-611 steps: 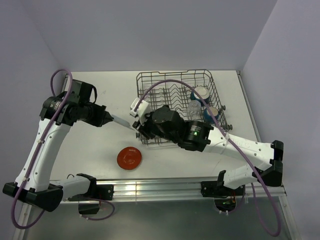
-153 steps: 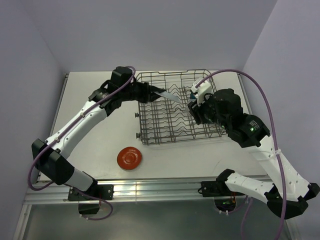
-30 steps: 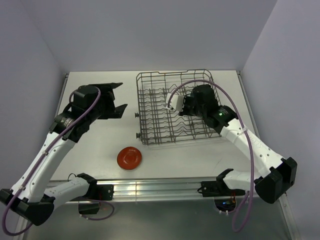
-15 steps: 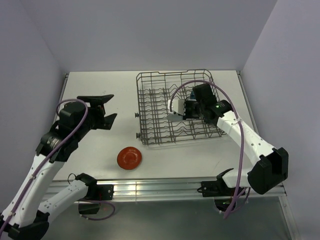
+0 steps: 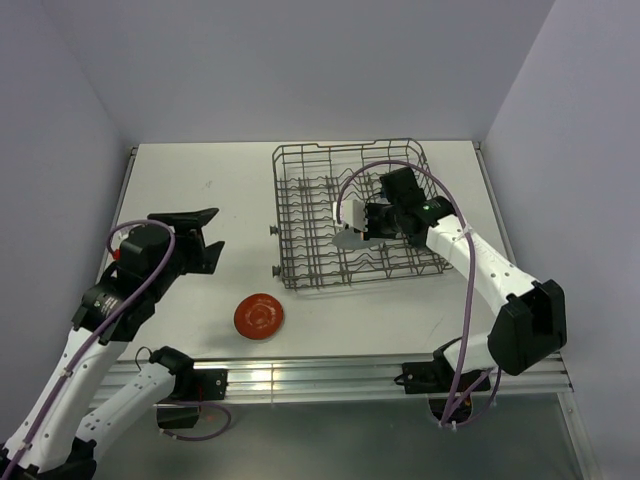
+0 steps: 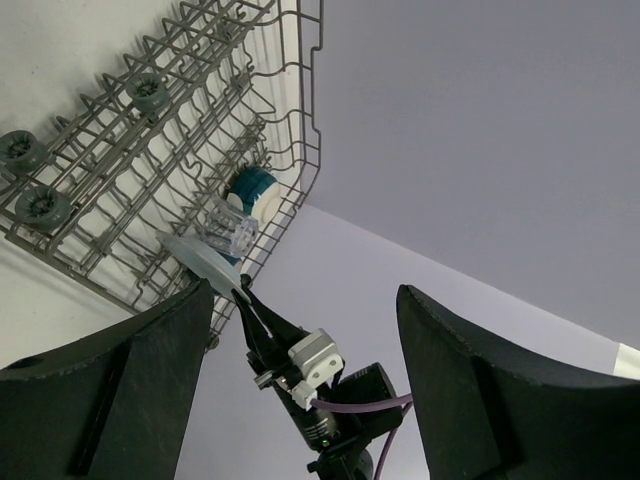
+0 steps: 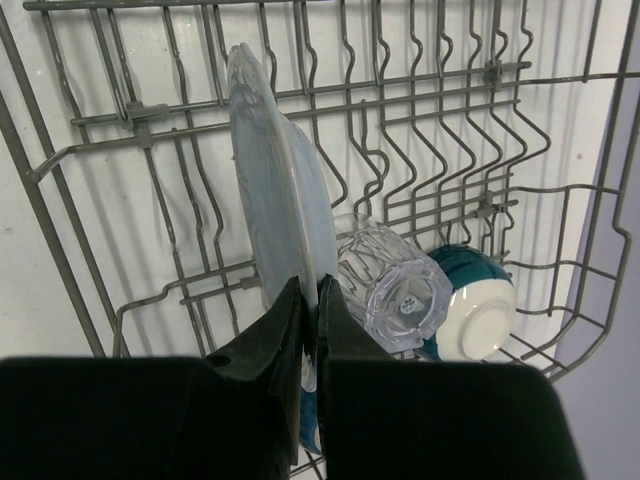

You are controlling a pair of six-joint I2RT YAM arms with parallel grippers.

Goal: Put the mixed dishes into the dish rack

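The pale blue-grey plate in my right gripper should go down slightly among the pegs of the dish rack beside the tumbler (image 5: 352, 240). Then my right gripper should open.
My right gripper (image 7: 310, 300) is shut on the rim of the pale blue-grey plate (image 7: 270, 190), which stands edge-on between the tines of the dish rack (image 7: 450, 130). From above, that plate (image 5: 349, 238) sits mid-rack (image 5: 345, 146) with the right gripper (image 5: 364, 226) behind it. A clear glass tumbler (image 7: 395, 285) lies beside the plate, next to a teal piece with a white base (image 7: 470, 300). The red-orange plate (image 5: 259, 316) lies flat on the table in front of the rack's left corner. My left gripper (image 5: 200, 236) hangs open and empty left of the rack, above and left of the red plate; the left wrist view shows its fingers (image 6: 110, 390) spread wide.
Two small wheels (image 5: 273, 250) stick out of the rack's left side. A metal rail (image 5: 320, 375) runs along the table's near edge. Walls close in at the back and on both sides. The right arm (image 5: 480, 265) reaches across the rack's right side.
The left arm has drawn back toward the near left, away from the rack, its jaws a little narrower. The right gripper has carried the plate lower and nearer within the rack.
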